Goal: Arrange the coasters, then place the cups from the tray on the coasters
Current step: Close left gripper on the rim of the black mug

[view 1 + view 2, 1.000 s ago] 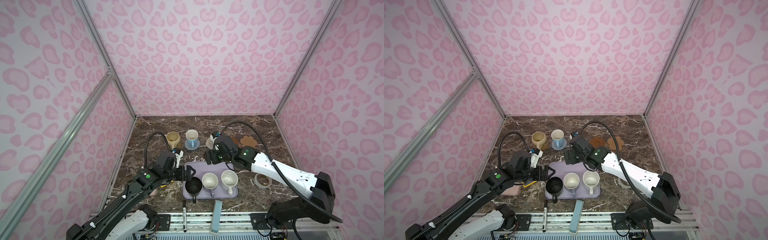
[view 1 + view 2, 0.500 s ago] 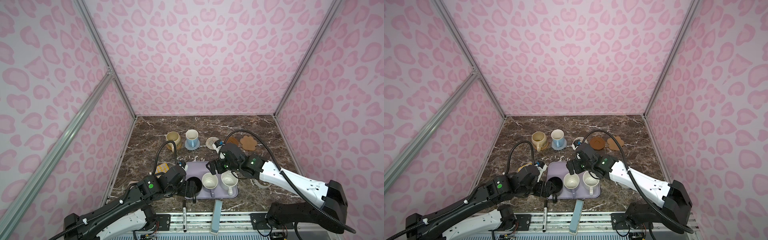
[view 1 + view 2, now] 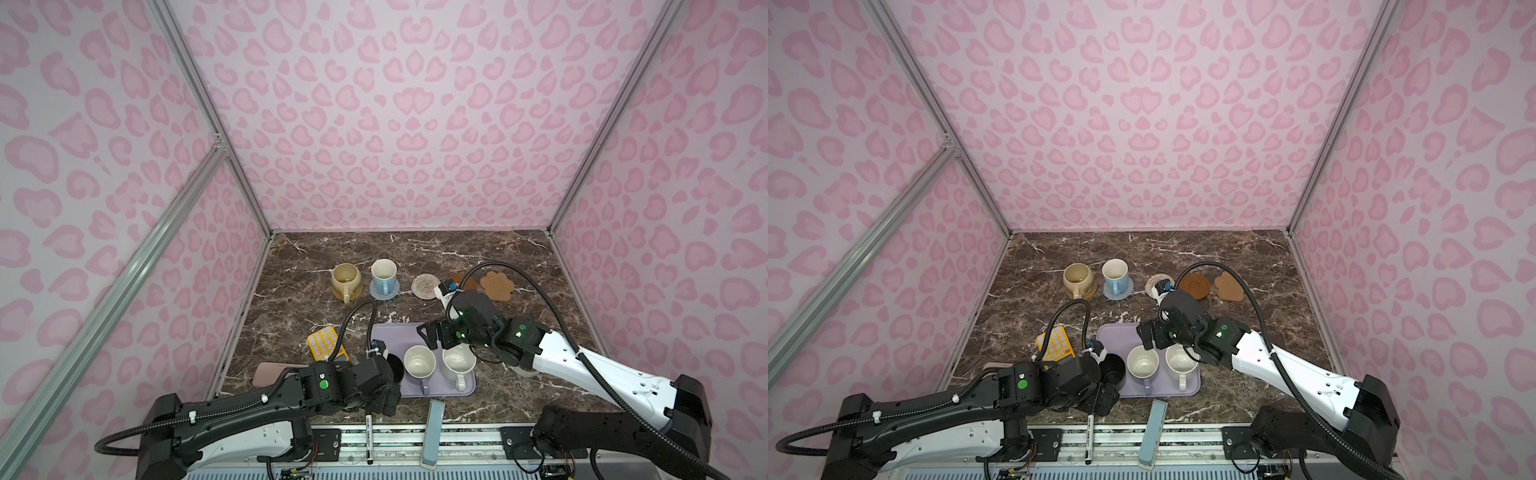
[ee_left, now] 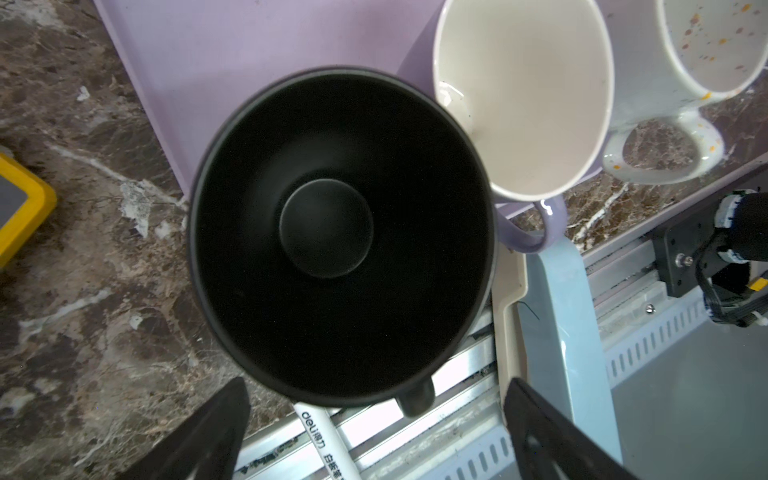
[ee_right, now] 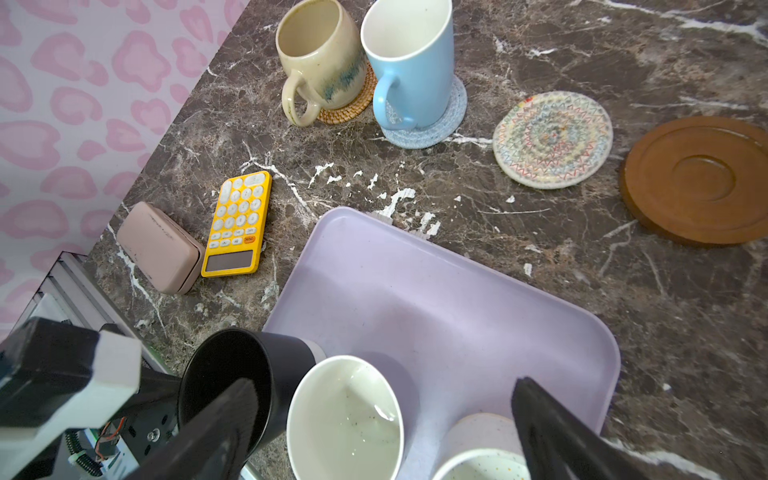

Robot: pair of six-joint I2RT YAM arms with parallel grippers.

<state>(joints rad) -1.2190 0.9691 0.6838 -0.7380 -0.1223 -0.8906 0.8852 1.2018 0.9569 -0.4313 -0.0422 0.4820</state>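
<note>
My left gripper will next lower open fingers beside the black mug's rim and close on the mug's handle [image 4: 417, 398], which juts out between both fingers.
The lavender tray [image 3: 395, 336] [image 5: 436, 299] holds a black mug [image 4: 332, 232], a lavender mug [image 3: 419, 361] and a white speckled mug [image 3: 457, 361]. My left gripper [image 4: 380, 419] stands open at the front edge, and the black mug's handle lies between its fingers, untouched. My right gripper [image 5: 384, 415] hangs open above the lavender mug [image 5: 345, 419]. At the back, a beige mug [image 3: 345, 278] stands on the orange coaster and a light blue mug [image 3: 383, 272] on the grey-blue one. The cream coaster [image 3: 424, 284], brown disc [image 5: 698, 178] and paw-shaped cork [image 3: 496, 284] are bare.
A yellow calculator [image 3: 326, 343] and a pink case [image 3: 274, 372] lie left of the tray. A marker pen [image 3: 368, 436] and a light blue bar [image 3: 432, 432] rest on the front rail. Pink walls close in three sides.
My left arm has pulled back to the front edge, by the black mug's handle. My right gripper has come from the cream coaster toward the tray and now hangs over the mugs.
</note>
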